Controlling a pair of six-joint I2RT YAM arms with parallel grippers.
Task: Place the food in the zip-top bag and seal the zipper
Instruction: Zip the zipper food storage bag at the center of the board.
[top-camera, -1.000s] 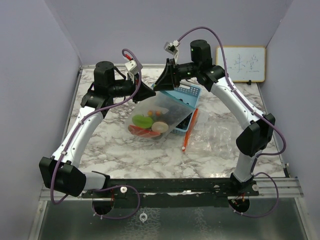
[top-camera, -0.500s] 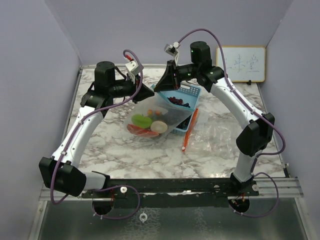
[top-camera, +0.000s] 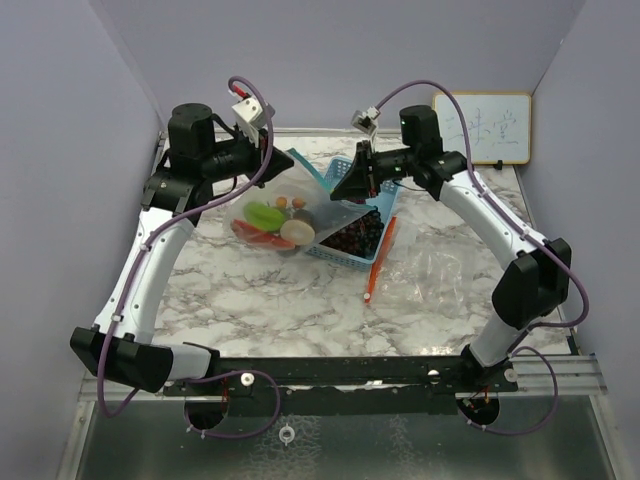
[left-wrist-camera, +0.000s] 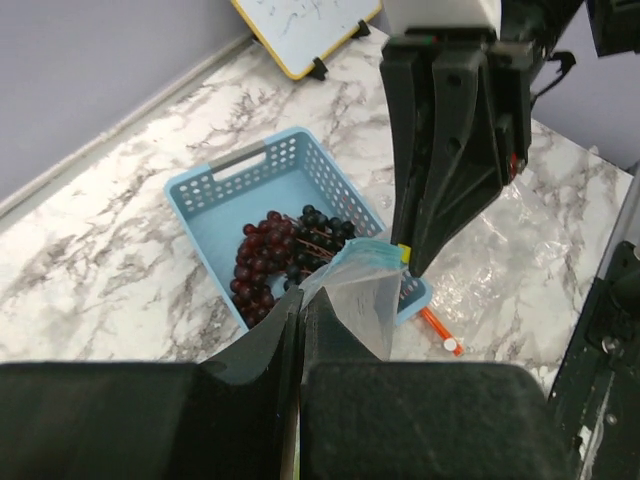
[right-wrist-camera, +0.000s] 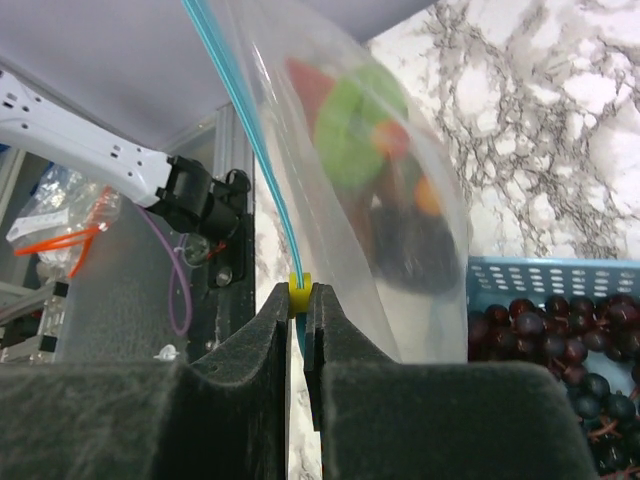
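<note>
My right gripper draws the yellow slider (right-wrist-camera: 299, 289) toward the bag's free corner next and releases it. That corner lies to its right in the top view.
A clear zip-top bag (top-camera: 285, 205) hangs stretched between my two grippers above the table. It holds food (top-camera: 265, 217): green, red and pale pieces. My left gripper (top-camera: 285, 165) is shut on the bag's left top corner; in the left wrist view (left-wrist-camera: 302, 300) the plastic runs out from between the closed jaws. My right gripper (top-camera: 342, 187) is shut on the yellow zipper slider (right-wrist-camera: 299, 289) on the blue zip track. Dark purple grapes (top-camera: 352, 235) lie in the light-blue basket (top-camera: 375, 183), below and right of the bag; they also show in the left wrist view (left-wrist-camera: 270, 262).
The empty bag's orange zip strip (top-camera: 378, 262) lies right of the basket. A crumpled empty clear bag (top-camera: 440, 270) lies on the marble at the right. A small whiteboard (top-camera: 490, 125) leans on the back right wall. Walls close in the left, back and right sides.
My left gripper has pulled back and to the left, and my right gripper has moved right. The bag has shifted left off the basket and is stretched longer, uncovering the grapes.
</note>
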